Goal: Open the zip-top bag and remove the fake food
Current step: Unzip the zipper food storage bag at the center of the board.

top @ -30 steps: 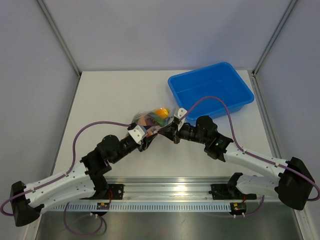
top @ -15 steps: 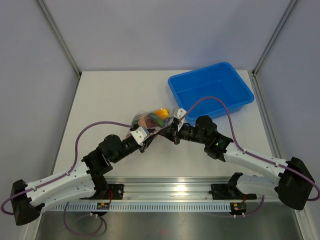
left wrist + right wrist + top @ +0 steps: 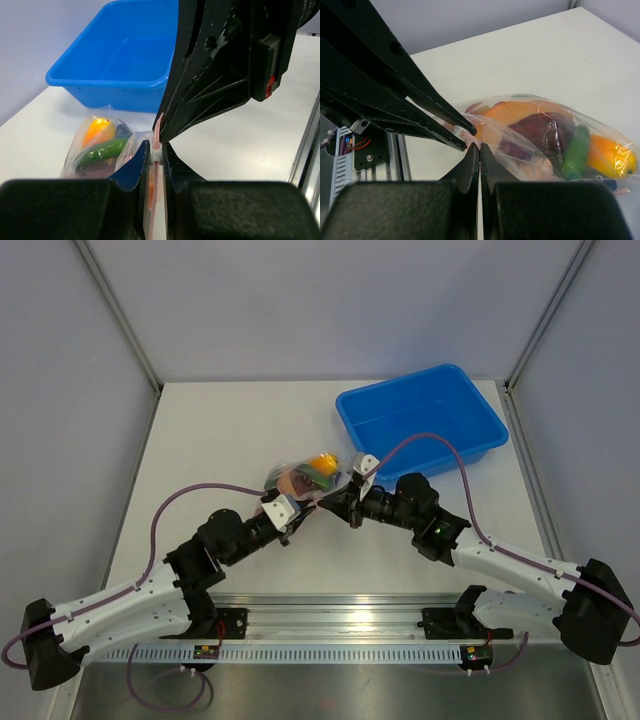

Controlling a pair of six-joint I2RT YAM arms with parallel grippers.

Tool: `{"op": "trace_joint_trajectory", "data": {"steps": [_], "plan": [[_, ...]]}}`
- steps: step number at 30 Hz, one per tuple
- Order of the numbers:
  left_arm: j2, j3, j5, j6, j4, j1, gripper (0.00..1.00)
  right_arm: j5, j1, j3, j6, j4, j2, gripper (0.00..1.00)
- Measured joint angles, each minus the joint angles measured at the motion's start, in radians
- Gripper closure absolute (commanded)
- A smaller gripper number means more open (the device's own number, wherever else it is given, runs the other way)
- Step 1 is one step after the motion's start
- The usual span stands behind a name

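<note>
My left gripper has the metal bar [image 3: 325,612] [image 3: 306,152] lying back from it, so next it should pull the bag's slider, which is still beside my right gripper, back toward the bar along the bag's pink zip edge and release it.
The clear zip-top bag [image 3: 303,473] lies mid-table, its pink zip edge lifted toward the arms. Fake food shows inside: an orange-yellow piece [image 3: 607,155], a green cucumber [image 3: 102,151] and a dark red piece [image 3: 540,130]. My left gripper [image 3: 156,155] is shut on the bag's white slider [image 3: 458,131] and the pink strip. My right gripper [image 3: 480,150] is shut on the bag's plastic edge right beside the slider. In the top view, the left gripper [image 3: 303,506] and the right gripper [image 3: 333,502] meet tip to tip at the bag's near edge.
An empty blue bin [image 3: 410,410] stands at the back right, just beyond the bag. Purple cables loop over both arms. A metal rail runs along the near table edge [image 3: 330,625].
The left gripper's jaws have narrowed onto the slider and its wrist has edged slightly right. The right gripper stays shut on the bag's edge, and the bag has barely moved.
</note>
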Motion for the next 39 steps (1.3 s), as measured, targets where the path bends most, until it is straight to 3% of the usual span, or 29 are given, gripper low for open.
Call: {"op": "trace_joint_trajectory", "data": {"steps": [24,39], "plan": [[0.115,0.063,-0.087,-0.037,-0.087,-0.001,0.98,0.287,0.008,-0.08,0.063,0.069,-0.076,1.0],[0.055,0.025,-0.153,-0.2,-0.216,-0.001,0.99,0.436,0.01,-0.092,0.068,0.095,-0.077,1.0]]}}
